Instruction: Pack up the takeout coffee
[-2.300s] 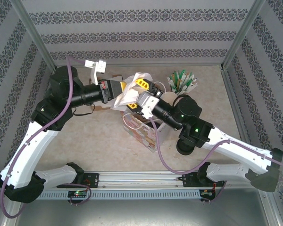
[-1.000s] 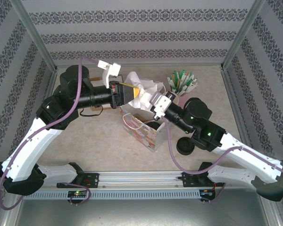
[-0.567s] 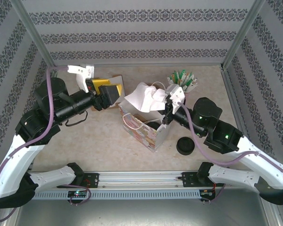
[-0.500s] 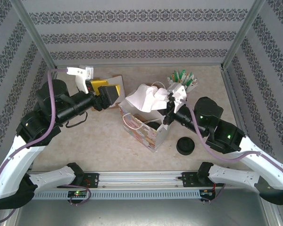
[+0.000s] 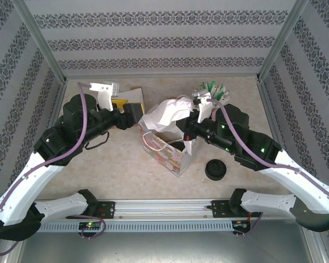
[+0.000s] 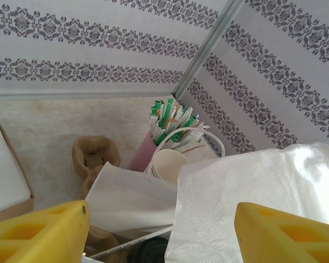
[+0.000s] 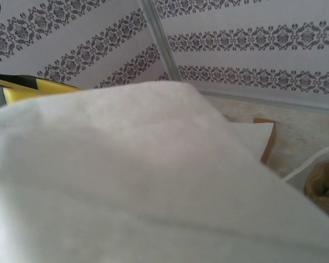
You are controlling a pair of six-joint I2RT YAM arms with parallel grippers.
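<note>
I will carry the crumpled napkin over the bag's opening with my right gripper next, then lower it and release it inside, because the napkin still hangs high above the bag.
A white paper bag with a patterned side stands open mid-table. Low inside its mouth a round dark lid shows; the cup under it is hidden, so I cannot tell whether this is the takeout coffee. A crumpled white napkin hangs high above the bag. My right gripper is at the napkin's right edge, shut on it, and the napkin covers its camera. My left gripper hangs just left of the bag, its yellow fingers wide open with nothing between them, facing the napkin.
A black stack of lids sits near the front right. Behind the bag are lidless cups, a pink cup of stirrers and a brown cup carrier. A cardboard box lies at the back left.
My left gripper let go of the napkin, opened and drew back to the left. The right gripper took over the napkin and holds it high above the bag.
</note>
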